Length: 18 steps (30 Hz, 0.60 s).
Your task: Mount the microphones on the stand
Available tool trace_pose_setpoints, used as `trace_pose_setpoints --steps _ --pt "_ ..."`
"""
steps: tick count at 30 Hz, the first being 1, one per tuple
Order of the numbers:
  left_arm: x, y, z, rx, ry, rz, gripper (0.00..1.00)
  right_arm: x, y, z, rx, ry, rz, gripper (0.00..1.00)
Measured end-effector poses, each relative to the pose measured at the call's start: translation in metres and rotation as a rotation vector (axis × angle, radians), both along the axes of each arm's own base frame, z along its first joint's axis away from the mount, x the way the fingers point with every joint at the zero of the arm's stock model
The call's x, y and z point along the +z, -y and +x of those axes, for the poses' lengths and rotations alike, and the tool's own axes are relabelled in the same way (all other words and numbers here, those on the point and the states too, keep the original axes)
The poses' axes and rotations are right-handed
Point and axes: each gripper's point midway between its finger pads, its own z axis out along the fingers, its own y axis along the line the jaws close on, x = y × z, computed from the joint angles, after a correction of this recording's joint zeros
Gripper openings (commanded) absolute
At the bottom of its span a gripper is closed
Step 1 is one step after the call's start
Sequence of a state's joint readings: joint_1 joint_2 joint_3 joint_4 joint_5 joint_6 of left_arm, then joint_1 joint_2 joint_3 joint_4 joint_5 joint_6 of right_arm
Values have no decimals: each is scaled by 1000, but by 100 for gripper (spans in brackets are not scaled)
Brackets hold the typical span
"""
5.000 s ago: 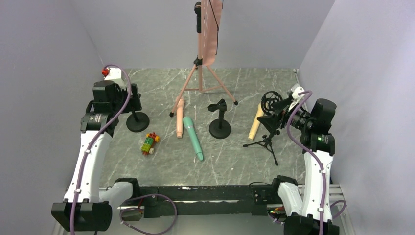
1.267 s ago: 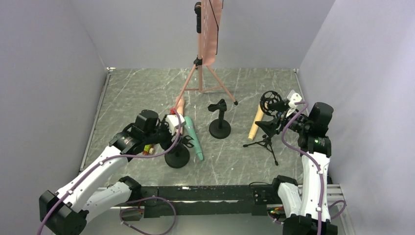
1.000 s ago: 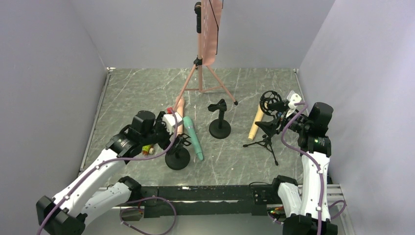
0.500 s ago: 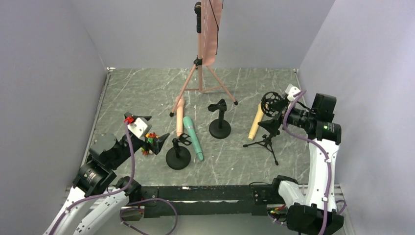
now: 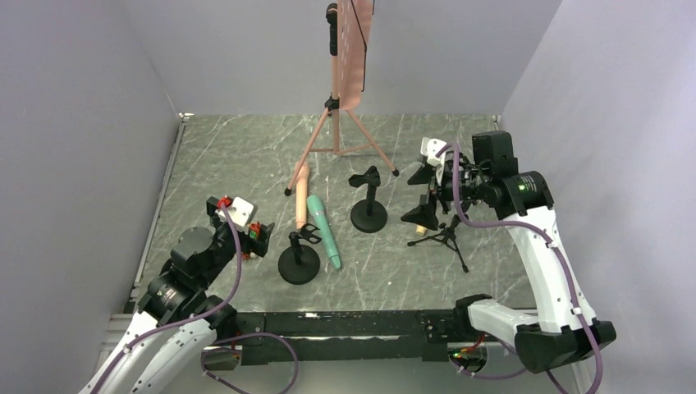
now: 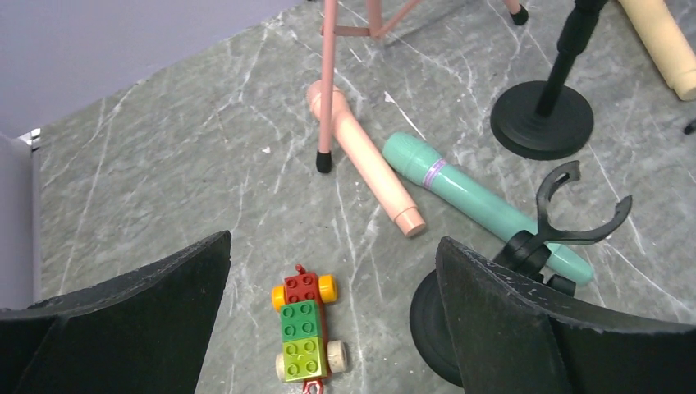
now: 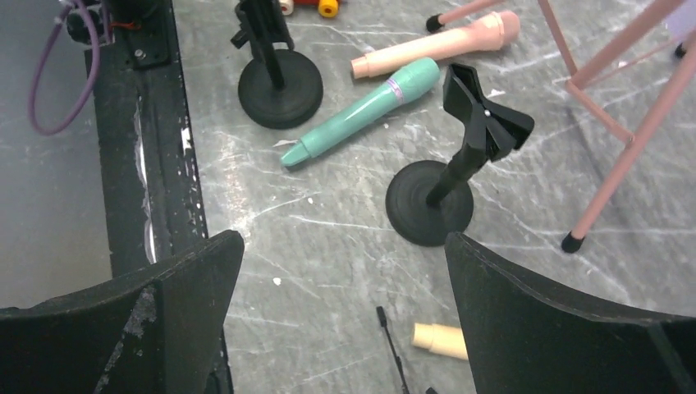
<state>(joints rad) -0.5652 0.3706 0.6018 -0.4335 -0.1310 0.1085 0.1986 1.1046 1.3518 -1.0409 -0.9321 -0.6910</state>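
My right gripper sweeps to the left in the top view, lowers and turns across the teal microphone's handle next, because that handle lies slantwise between the round-base stands.
Three microphones lie on the table. The pale pink one and the teal one lie side by side in the middle. The tan one lies at the right, mostly hidden under my right gripper, which hovers open and empty. A black round-base stand with an empty clip stands beside the teal microphone. My left gripper is open and empty over the block toy, left of that stand.
A second round-base clip stand stands mid-table. A black tripod stand is under my right arm. A tall pink tripod music stand rises at the back, one foot close beside the pink microphone. Walls close both sides.
My left arm let go of the round-base stand beside the teal microphone and drew back to the near left. My right arm swung up and left from the tripod stand.
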Motion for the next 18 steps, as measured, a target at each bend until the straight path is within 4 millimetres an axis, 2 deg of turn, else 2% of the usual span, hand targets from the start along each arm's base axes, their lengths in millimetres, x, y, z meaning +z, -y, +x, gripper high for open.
trace_pose_setpoints --steps 4,7,10,14,18 --pt "5 -7 2 39 24 -7 99 4 -16 -13 101 36 -9 99" --pt "6 -11 3 61 28 -4 99 -8 -43 -29 235 -1 -11 99" --pt "6 -17 5 100 30 1 99 -51 -71 -42 328 -89 -67 99" --pt "7 -26 7 153 34 -5 99 -114 -98 -56 344 -180 -199 100" --pt "11 -33 7 187 49 -15 99 -155 -128 -57 269 -218 -265 100"
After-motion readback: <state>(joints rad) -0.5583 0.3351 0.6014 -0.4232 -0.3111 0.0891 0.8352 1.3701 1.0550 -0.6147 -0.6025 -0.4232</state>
